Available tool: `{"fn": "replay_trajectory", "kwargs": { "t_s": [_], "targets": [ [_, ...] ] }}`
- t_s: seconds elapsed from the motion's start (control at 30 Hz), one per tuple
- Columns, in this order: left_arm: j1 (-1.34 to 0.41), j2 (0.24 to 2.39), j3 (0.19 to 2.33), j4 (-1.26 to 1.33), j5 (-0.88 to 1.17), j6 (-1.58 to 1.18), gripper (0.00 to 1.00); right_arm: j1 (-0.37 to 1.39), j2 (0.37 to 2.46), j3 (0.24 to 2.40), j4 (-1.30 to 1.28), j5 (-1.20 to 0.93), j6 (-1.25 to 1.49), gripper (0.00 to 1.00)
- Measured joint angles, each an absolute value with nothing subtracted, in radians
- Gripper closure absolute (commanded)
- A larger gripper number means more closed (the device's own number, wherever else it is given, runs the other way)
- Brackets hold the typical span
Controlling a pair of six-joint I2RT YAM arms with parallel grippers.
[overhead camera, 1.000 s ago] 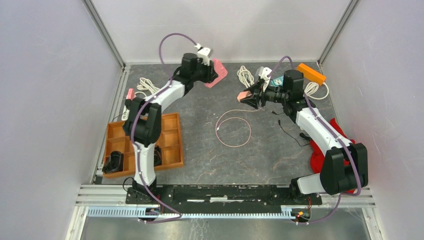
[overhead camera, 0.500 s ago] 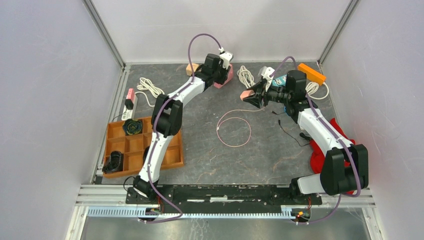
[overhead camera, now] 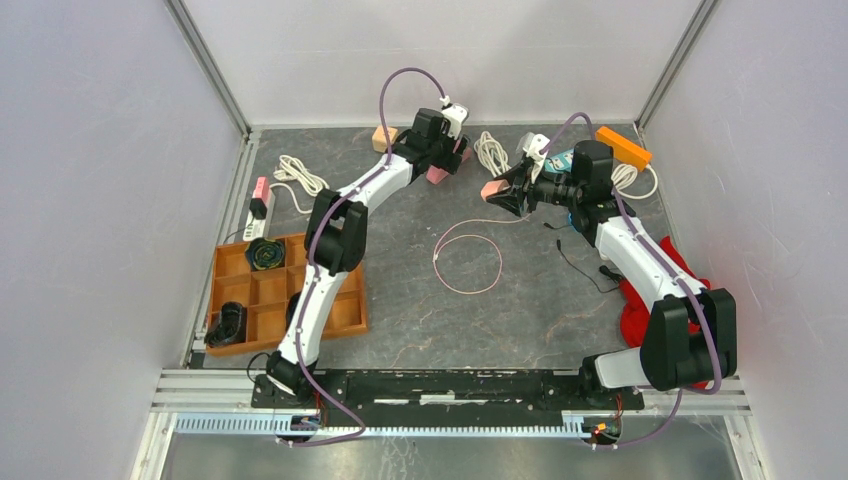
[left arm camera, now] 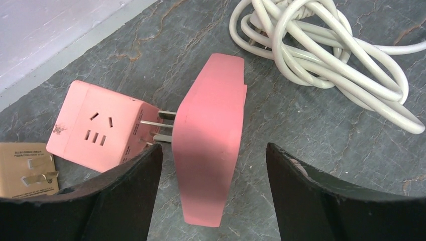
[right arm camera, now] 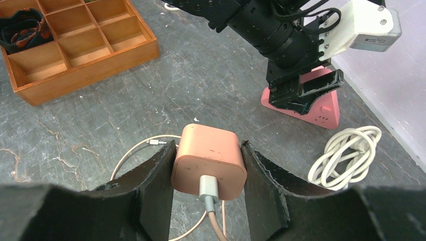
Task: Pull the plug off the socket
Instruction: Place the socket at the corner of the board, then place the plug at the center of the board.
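The freed plug is still held in my right gripper, well above the tabletop. My right gripper will move to the right in the top view next, lower the freed plug and let it go.
My right gripper (right arm camera: pixel 208 150) is shut on the plug (right arm camera: pixel 209 160), a salmon charger block held off the table, with a pink cable (right arm camera: pixel 213 221) running out of its near face. The same plug (overhead camera: pixel 492 189) shows at the gripper's tip (overhead camera: pixel 505 192) in the top view. The socket (left arm camera: pixel 208 145), a pink wedge-shaped block, stands on the table between the open jaws of my left gripper (left arm camera: pixel 213 150), with a gap on each side. The prongs of a pink cube adapter (left arm camera: pixel 100 125) reach toward the socket's left side. The socket (right arm camera: pixel 321 108) sits under my left gripper (right arm camera: pixel 306 88).
White cord coils (overhead camera: pixel 490 152) (overhead camera: pixel 295 172) lie at the back, and a tan adapter (overhead camera: pixel 383 137) is near the wall. A wooden tray (overhead camera: pixel 345 305) is at the left, a pink cable loop (overhead camera: pixel 467 255) mid-table, a red cloth (overhead camera: pixel 650 290) and an orange block (overhead camera: pixel 622 146) at the right.
My left arm swung right along the back with the socket, set it down and opened its jaws, letting it go. The right arm and plug have not moved.
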State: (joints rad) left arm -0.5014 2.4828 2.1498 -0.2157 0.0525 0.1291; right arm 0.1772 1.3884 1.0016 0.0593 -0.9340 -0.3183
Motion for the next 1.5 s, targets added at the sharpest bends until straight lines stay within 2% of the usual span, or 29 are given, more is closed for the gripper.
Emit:
{"fn": "replay_trajectory", "kwargs": {
  "t_s": [0.23, 0.63, 0.7, 0.77, 1.07, 1.33, 1.5],
  "targets": [
    [-0.501, 2.369, 2.028, -0.217, 0.053, 0.128, 0.14, 0.167, 1.389, 1.002, 0.059, -0.934, -0.317, 1.0],
    [-0.501, 1.692, 1.465, 0.042, 0.076, 0.068, 0.07, 0.162, 1.389, 1.001, 0.07, -0.939, -0.306, 1.0],
    [-0.501, 1.583, 1.37, 0.082, 0.088, 0.054, 0.01, 0.162, 1.389, 1.0, 0.073, -0.94, -0.302, 1.0],
    [-0.501, 1.476, 1.274, 0.109, 0.104, 0.033, 0.0, 0.162, 1.389, 1.0, 0.074, -0.94, -0.3, 1.0],
    [-0.501, 1.155, 0.944, 0.061, 0.201, -0.036, 0.0, 0.162, 1.37, 0.997, 0.071, -0.932, -0.313, 1.0],
    [-0.501, 1.063, 0.871, -0.122, 0.243, -0.032, 0.0, 0.162, 1.325, 1.035, 0.01, -0.85, -0.389, 1.0],
    [-0.501, 1.001, 0.871, -0.133, 0.243, -0.02, 0.0, 0.162, 1.398, 1.276, -0.109, -0.749, -0.458, 1.0]
  ]
}}
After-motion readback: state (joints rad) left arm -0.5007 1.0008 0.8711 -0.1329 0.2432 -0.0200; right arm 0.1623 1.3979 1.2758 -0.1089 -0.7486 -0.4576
